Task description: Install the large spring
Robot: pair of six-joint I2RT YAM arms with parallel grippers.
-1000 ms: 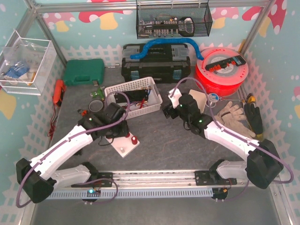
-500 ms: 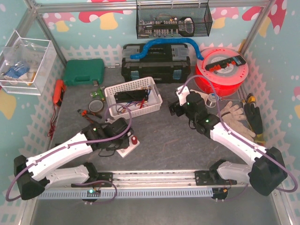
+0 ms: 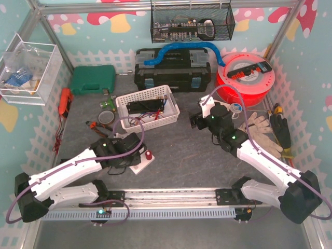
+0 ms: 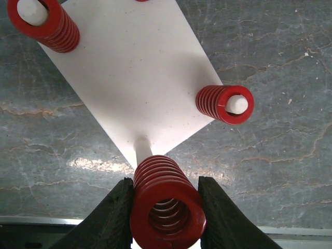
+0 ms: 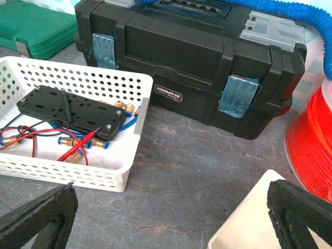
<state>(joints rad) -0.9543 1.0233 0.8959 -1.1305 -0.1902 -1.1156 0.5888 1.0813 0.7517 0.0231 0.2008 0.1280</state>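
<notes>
The spring goes down with my left gripper over the bare white peg point(image 4: 142, 149) at the plate's near corner next and is released, since its far end meets that peg.
My left gripper point(image 4: 166, 193) is shut on the large red spring point(image 4: 167, 199), one black finger on each side. The spring's far end sits right at a bare white peg point(image 4: 142, 149) at the near corner of the white plate point(image 4: 135, 78). A smaller red spring point(image 4: 224, 104) sits on a peg at the right corner, and another point(image 4: 44, 23) at the top left. In the top view my left gripper point(image 3: 128, 154) is over the plate point(image 3: 142, 166). My right gripper point(image 3: 198, 120) is open and empty, hovering right of the basket.
A white basket point(image 5: 67, 155) with a black board and wires, a black toolbox point(image 5: 192, 57) and a red spool point(image 5: 311, 140) stand behind. A white tray corner point(image 5: 249, 228) lies under my right gripper. Work gloves point(image 3: 259, 127) lie to the right.
My left gripper has come nearer and lower over the white plate with the spring. My right gripper has drawn back to the right, away from the basket.
</notes>
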